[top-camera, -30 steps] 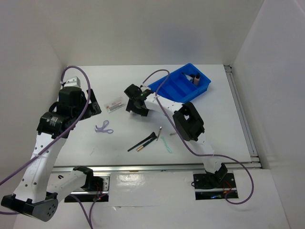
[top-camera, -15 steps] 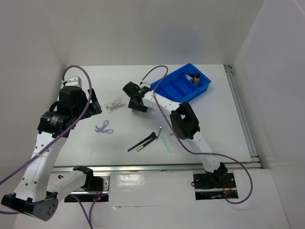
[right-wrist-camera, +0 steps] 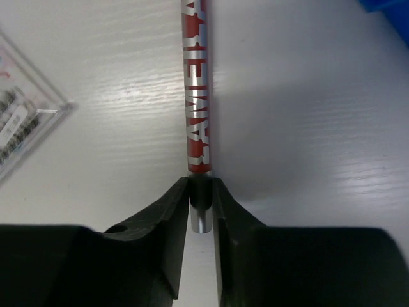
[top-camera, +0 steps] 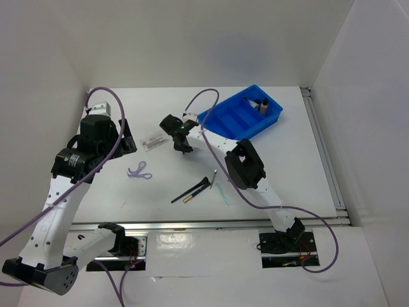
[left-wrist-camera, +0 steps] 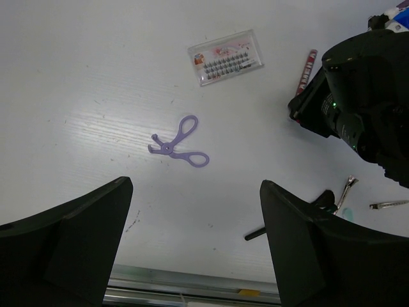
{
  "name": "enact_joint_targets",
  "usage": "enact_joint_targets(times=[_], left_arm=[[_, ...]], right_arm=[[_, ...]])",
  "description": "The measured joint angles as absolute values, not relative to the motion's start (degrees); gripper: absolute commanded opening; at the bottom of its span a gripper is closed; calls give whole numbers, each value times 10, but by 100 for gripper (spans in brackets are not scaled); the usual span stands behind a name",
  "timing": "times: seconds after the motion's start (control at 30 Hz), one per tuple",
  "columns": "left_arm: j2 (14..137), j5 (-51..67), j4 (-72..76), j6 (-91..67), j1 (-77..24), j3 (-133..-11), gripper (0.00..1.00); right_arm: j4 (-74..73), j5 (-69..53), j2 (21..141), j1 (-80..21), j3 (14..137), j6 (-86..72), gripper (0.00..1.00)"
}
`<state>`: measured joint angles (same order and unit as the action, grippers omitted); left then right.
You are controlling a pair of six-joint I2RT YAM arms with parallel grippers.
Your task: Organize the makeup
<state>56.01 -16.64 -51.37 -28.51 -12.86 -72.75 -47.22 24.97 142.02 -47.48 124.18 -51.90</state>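
Note:
I should next lift and carry the pencil (right-wrist-camera: 197, 96) with my right gripper over the card-side section of the tray, then lower it and let it go, because bottles fill only the far end of the tray.
My right gripper (right-wrist-camera: 200, 187) lies low on the table, shut on the silver end of the red pencil (right-wrist-camera: 197, 96), which points away from it. From above, that gripper (top-camera: 181, 143) sits just right of the white red-printed card (top-camera: 153, 139). The pencil (left-wrist-camera: 307, 67) pokes out past the right arm in the left wrist view. My left gripper (left-wrist-camera: 195, 187) hovers open above the table, with the lilac scissors (left-wrist-camera: 180, 144) lying ahead of it. The scissors (top-camera: 139, 171) lie at centre left. Black brushes (top-camera: 192, 190) and the teal tool (top-camera: 222, 194) lie near the front.
The blue divided tray (top-camera: 276, 118) stands at the back right with a black-capped bottle (top-camera: 261, 103) in its far compartment. A silver clip (top-camera: 214, 176) lies by the brushes. The card's corner (right-wrist-camera: 19, 121) lies left of the right fingers. White walls enclose the table.
My right gripper has moved left and down toward the card and closed its fingers on the red pencil's end. The left arm has stayed put.

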Motion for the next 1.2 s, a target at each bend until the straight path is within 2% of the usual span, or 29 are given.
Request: enact_joint_targets(times=[0.17,0.27,0.37,0.67,0.9,1.2], left_arm=[[566,-167,-514,-283,-129,-728,95],[566,-171,-514,-282,-129,-728,95],[566,-177,-514,-280,-129,-728,95],[566,-188,-517,-271,-129,-738,95],[566,-195,-519,-273,-129,-739,95],[566,-205,-526,-276,-129,-747,95]], right_arm=[[-471,254,1420,-501,1240,-508,22],[-455,267,1414,-515,1224,-490,15],[-425,274,1393,-524,1184,-458,15],[-300,267,1268,-526,1055,-246,13],[-194,257,1131,-455,987,-91,13],[-160,236,1111,-365,938,5,13]])
